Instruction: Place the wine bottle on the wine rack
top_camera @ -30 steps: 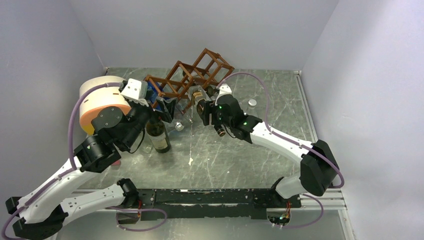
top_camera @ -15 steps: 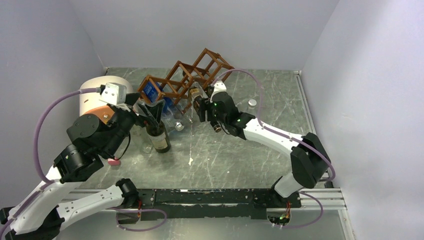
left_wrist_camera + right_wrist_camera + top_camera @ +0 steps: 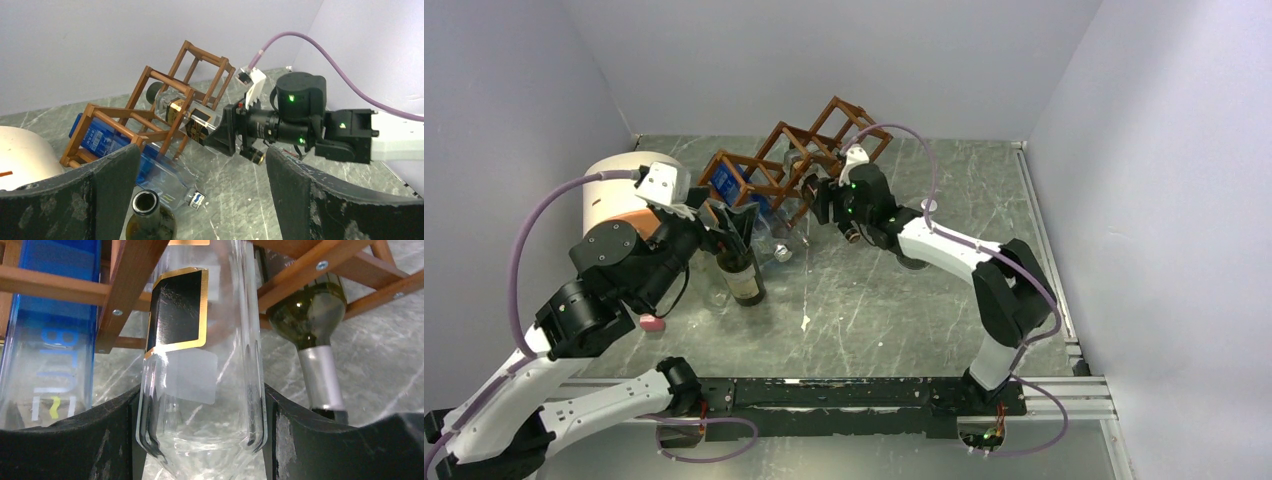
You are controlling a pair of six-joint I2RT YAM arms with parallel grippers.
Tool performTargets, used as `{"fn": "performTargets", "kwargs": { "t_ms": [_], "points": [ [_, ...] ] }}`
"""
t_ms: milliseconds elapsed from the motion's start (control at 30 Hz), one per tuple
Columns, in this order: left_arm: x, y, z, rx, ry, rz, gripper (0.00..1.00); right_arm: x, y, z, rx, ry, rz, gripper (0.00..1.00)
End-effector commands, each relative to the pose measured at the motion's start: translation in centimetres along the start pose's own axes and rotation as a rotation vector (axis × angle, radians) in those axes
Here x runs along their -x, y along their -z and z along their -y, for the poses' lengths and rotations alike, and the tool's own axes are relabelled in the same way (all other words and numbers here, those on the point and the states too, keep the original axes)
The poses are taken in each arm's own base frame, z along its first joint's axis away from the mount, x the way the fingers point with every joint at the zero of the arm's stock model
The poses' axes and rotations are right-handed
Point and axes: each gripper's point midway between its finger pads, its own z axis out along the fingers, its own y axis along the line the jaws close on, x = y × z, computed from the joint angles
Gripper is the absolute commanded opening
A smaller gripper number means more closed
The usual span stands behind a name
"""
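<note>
My right gripper needs to move outward next and push the clear wine bottle (image 3: 200, 355) deeper between the bars, because part of it still sticks out of its rack cell.
The reddish-brown wine rack (image 3: 796, 158) stands tilted at the back of the table, also in the left wrist view (image 3: 165, 100). My right gripper (image 3: 826, 203) is shut on a clear wine bottle (image 3: 200, 355) with a black-and-gold label. The bottle's body lies inside a rack cell (image 3: 187, 112). My left gripper (image 3: 736, 222) hangs open above a dark green wine bottle (image 3: 742, 272) that stands upright on the table. Its open mouth (image 3: 145, 202) shows between the left fingers (image 3: 100, 185) without touching them.
A blue bottle (image 3: 724, 183) lies in the rack's lowest cell, its neck pointing to the front, past the right side of the standing bottle. Another dark bottle with a silver neck (image 3: 312, 315) rests in the rack. A cream-and-orange cylinder (image 3: 619, 190) stands at the left. A clear container with a small white lid stands on the table (image 3: 929, 205), and a pink scrap (image 3: 652, 322) lies on it.
My left gripper has drawn back from the rack to above the standing green bottle. The right gripper has pushed the clear bottle farther toward the back, deeper into the rack.
</note>
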Motion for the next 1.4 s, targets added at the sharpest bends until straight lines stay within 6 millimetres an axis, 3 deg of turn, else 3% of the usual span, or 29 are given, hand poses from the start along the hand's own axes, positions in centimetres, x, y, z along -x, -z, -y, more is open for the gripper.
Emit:
{"fn": "performTargets", "kwargs": {
  "t_ms": [0,433,567,900,1033,1367],
  "points": [
    [0.5,0.2,0.8,-0.041,0.017,-0.01,0.99,8.1,-0.4,-2.9,0.232,0.011,0.219,0.0],
    [0.4,0.4,1.1,-0.056,0.034,-0.015,0.99,8.8,-3.1,-1.9,0.194,0.031,0.21,0.0],
    [0.4,0.4,1.2,-0.06,0.036,-0.018,0.99,9.0,-4.3,-1.6,0.17,0.026,0.207,0.06],
    [0.4,0.5,1.1,-0.06,0.035,-0.018,0.99,9.2,-5.6,-1.2,0.151,0.025,0.224,0.32],
    [0.2,0.4,1.1,-0.057,0.033,-0.023,0.99,9.0,-5.7,-1.1,0.144,0.01,0.229,0.54],
    [-0.1,0.3,1.4,-0.076,0.02,-0.03,0.99,9.0,-5.5,-0.6,0.116,0.013,0.211,0.97]
  ]
}}
